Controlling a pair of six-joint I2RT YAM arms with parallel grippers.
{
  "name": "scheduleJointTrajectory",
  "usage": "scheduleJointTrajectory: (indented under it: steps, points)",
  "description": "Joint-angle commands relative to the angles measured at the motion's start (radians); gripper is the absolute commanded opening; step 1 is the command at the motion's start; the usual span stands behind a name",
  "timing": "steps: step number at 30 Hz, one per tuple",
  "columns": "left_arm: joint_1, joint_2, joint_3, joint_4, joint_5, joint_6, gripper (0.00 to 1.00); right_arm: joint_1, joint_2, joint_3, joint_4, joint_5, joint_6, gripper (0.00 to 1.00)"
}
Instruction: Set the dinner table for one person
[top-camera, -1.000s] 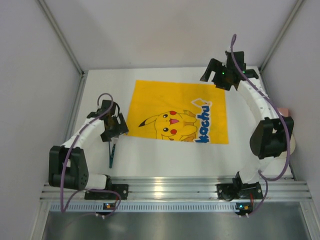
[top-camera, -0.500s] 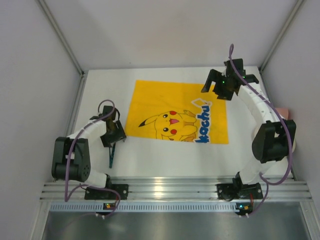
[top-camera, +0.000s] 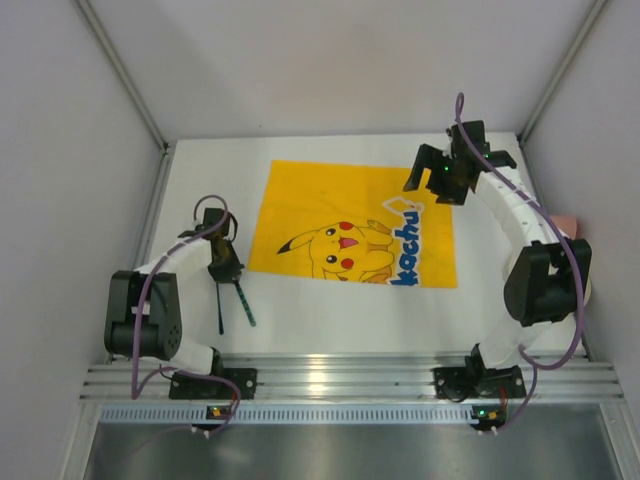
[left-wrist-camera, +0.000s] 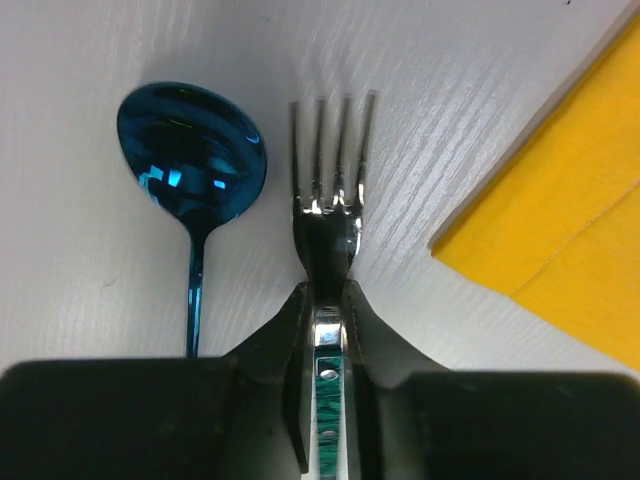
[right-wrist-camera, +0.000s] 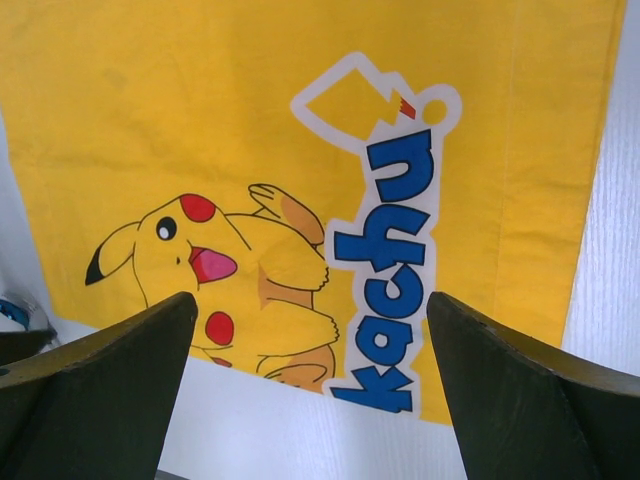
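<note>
The fork goes up, outward and across in my left gripper next, then comes down onto the yellow cloth beyond Pikachu's ear (top-camera: 286, 214).
My left gripper (left-wrist-camera: 327, 295) is shut on the neck of a silver fork (left-wrist-camera: 328, 215) with a green handle, tines pointing away. A shiny blue spoon (left-wrist-camera: 190, 150) lies just left of it on the white dinner table (left-wrist-camera: 450, 90). From above, the left gripper (top-camera: 222, 265) stands left of the yellow Pikachu cloth (top-camera: 350, 220). The fork's handle (top-camera: 243, 302) slants out toward the near edge, beside the spoon's handle (top-camera: 220, 312). My right gripper (top-camera: 440, 172) hovers open over the cloth's far right part, and nothing lies between its fingers (right-wrist-camera: 120, 380).
The cloth's corner (left-wrist-camera: 570, 230) lies close to the right of the fork. A pink thing (top-camera: 568, 220) sits at the table's right edge behind the right arm. Metal rails (top-camera: 350, 375) run along the near edge, and walls close in the sides.
The left gripper has come down and shut on the fork, whose handle now sticks out to the right of the spoon's. The right gripper moved toward the near edge and down a little and stays open.
</note>
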Motion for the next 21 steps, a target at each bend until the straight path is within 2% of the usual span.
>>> scheduleJointTrajectory:
  steps: [1,4,10,13,18,21]
  points:
    - [0.003,0.055,-0.025,0.051,0.032,-0.005,0.13,-0.002,-0.038,-0.002,0.008,0.018,-0.020,1.00]
    - [0.003,0.040,0.007,0.010,0.018,0.017,0.00,-0.004,-0.038,-0.001,0.008,0.021,-0.025,1.00]
    - [0.002,-0.035,0.197,-0.148,-0.054,0.123,0.00,-0.002,-0.044,-0.002,0.014,0.024,-0.026,1.00]
    - [0.000,-0.029,0.337,-0.160,-0.061,0.184,0.00,-0.004,-0.044,-0.002,0.017,0.024,-0.026,1.00]
    - [-0.030,0.144,0.548,-0.076,0.137,0.255,0.00,-0.002,-0.053,-0.011,0.022,0.032,-0.026,1.00]
    - [-0.096,0.276,0.665,-0.015,0.162,0.302,0.00,-0.005,-0.053,-0.013,0.005,0.040,-0.026,1.00]
